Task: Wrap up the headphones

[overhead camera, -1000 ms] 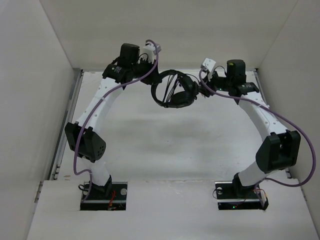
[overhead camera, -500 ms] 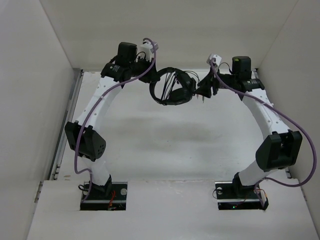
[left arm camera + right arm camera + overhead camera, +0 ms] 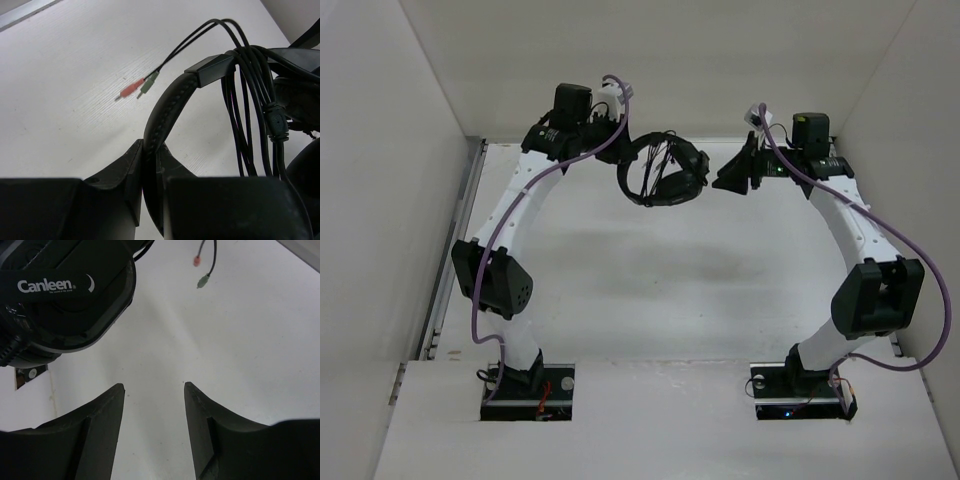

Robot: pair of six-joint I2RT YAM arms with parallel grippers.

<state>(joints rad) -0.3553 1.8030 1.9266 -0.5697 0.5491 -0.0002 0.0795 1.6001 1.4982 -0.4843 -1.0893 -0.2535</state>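
My left gripper should lower the headband [image 3: 167, 107] onto the bare white tabletop below and let go of it next, because the cable is already looped around the headphones.
The black headphones [image 3: 665, 170] hang above the table at the back middle. My left gripper [image 3: 628, 160] is shut on their padded headband [image 3: 167, 107]. The thin black cable [image 3: 247, 100] is looped several times over the headband, and its pink and green plugs [image 3: 137, 88] dangle free. My right gripper [image 3: 725, 183] is open and empty, just right of the headphones and apart from them. In the right wrist view an earcup marked Canleen [image 3: 65, 290] fills the upper left, above and left of my open gripper [image 3: 153, 386], and the plugs [image 3: 200, 270] hang at the top.
White walls enclose the white table [image 3: 650, 290] at the left, back and right. A metal rail [image 3: 455, 250] runs along the table's left edge. Purple arm cables [image 3: 910, 250] loop beside both arms.
My right gripper has let go of the headphones and drawn back to the right, turning as it went. The left gripper still holds the headband, nearly unmoved.
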